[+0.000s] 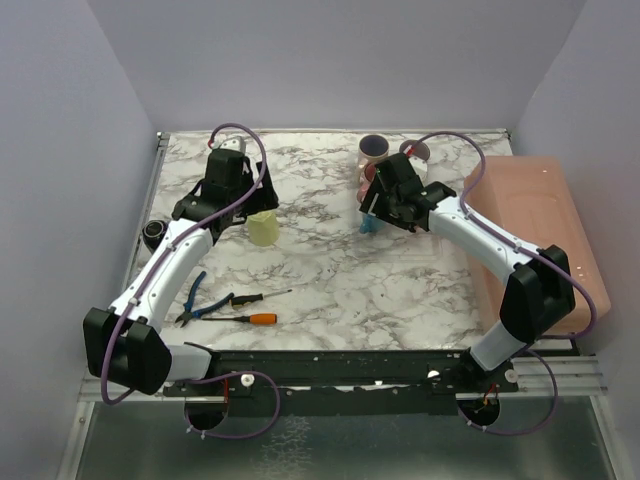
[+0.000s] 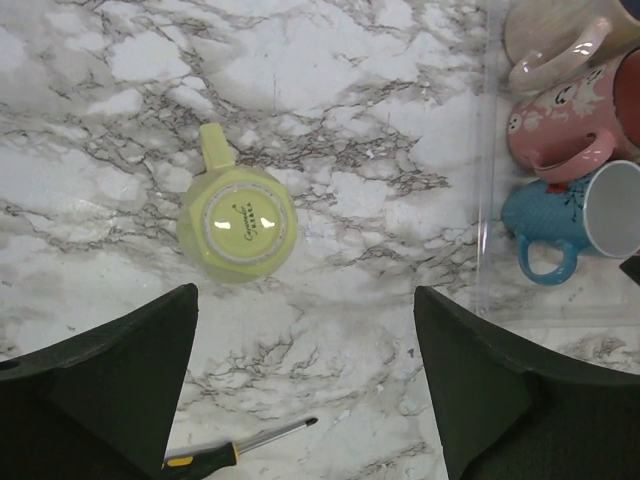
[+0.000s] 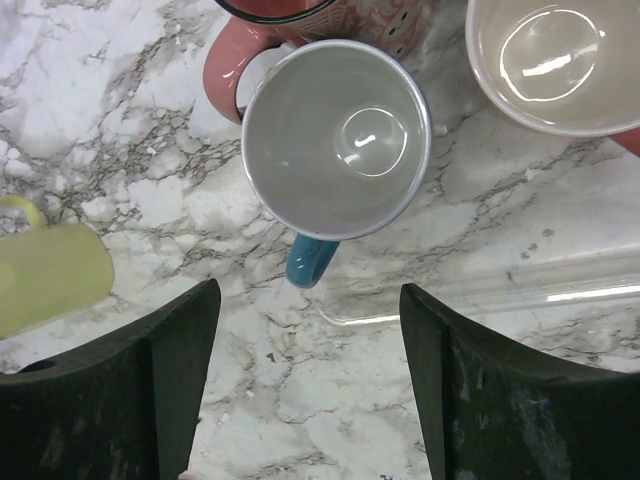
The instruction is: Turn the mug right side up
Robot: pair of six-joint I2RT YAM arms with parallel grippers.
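Note:
The robot should lower its left gripper toward the black mug's side facing the yellow mug, because that side is below the left gripper and to its left in the top view.
A pale yellow mug (image 1: 263, 228) stands upside down on the marble table, its base with a printed mark facing up in the left wrist view (image 2: 238, 224). Its handle points away. My left gripper (image 1: 258, 198) hovers above and just short of it, open and empty (image 2: 305, 292). My right gripper (image 1: 385, 208) is open and empty (image 3: 308, 290) over a blue mug (image 3: 335, 140) that stands right side up. The yellow mug's side shows at the left edge of the right wrist view (image 3: 50, 275).
A pink mug (image 2: 560, 120), a cream mug (image 2: 555, 40) and the blue mug (image 2: 555, 225) sit on a clear tray (image 2: 484, 200). A pink bin (image 1: 545, 220) lies at the right. Blue-handled pliers (image 1: 192, 298) and two screwdrivers (image 1: 250, 298) lie at the front left.

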